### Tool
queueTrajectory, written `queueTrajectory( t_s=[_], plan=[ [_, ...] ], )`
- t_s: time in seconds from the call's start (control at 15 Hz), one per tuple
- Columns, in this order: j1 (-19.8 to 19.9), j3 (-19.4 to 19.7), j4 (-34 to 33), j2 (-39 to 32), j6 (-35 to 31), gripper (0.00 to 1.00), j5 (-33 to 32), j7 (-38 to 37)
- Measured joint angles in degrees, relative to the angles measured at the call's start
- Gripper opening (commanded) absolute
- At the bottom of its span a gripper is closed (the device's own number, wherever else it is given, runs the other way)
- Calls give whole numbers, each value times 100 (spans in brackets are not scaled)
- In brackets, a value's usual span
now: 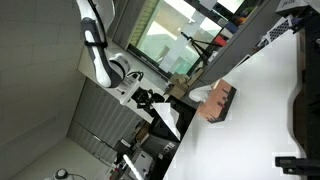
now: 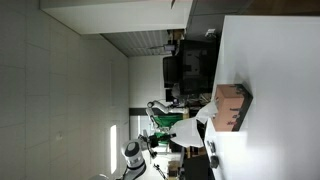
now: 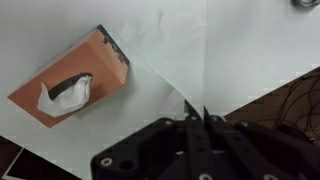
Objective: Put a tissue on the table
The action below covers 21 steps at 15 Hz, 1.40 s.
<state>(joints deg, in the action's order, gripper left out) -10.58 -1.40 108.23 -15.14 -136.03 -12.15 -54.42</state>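
Note:
Next, my gripper moves across and down to the bare part of the table beside the tissue box, which is clear, and releases the thin white tissue (image 1: pixel 166 122).
In the wrist view my gripper (image 3: pixel 197 113) is shut on a thin white tissue (image 3: pixel 175 60) that stretches away from the fingertips over the white table (image 3: pixel 255 50). The pinkish-brown tissue box (image 3: pixel 85 75) lies on the table to the left, with another tissue (image 3: pixel 65 93) poking out of its slot. In both exterior views the pictures are turned. They show the box (image 1: pixel 220 101) (image 2: pixel 233 106) near the table edge (image 1: pixel 265 110) (image 2: pixel 275 80), and the gripper (image 1: pixel 150 100) just off that edge, with the held tissue (image 1: pixel 166 122) beside it.
A dark area with cables (image 3: pixel 285 95) lies past the table edge on the right in the wrist view. A dark object (image 1: pixel 300 100) sits on the table's far side. Monitors and lab equipment (image 2: pixel 190 65) stand beyond the table.

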Motion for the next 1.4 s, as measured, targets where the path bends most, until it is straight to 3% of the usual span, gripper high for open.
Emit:
queueTrajectory(
  t_s=[0.67, 1.13, 1.27, 1.4],
  plan=[
    [-59, -25, 885, -885, -638, 0, 102, 177],
    [-428, 252, 984, -1782, -802, 0, 79, 180],
    [-558, 363, 976, -1990, -797, 28, 72, 180],
    [-661, 441, 966, -2137, -791, 40, 73, 180]
  ],
)
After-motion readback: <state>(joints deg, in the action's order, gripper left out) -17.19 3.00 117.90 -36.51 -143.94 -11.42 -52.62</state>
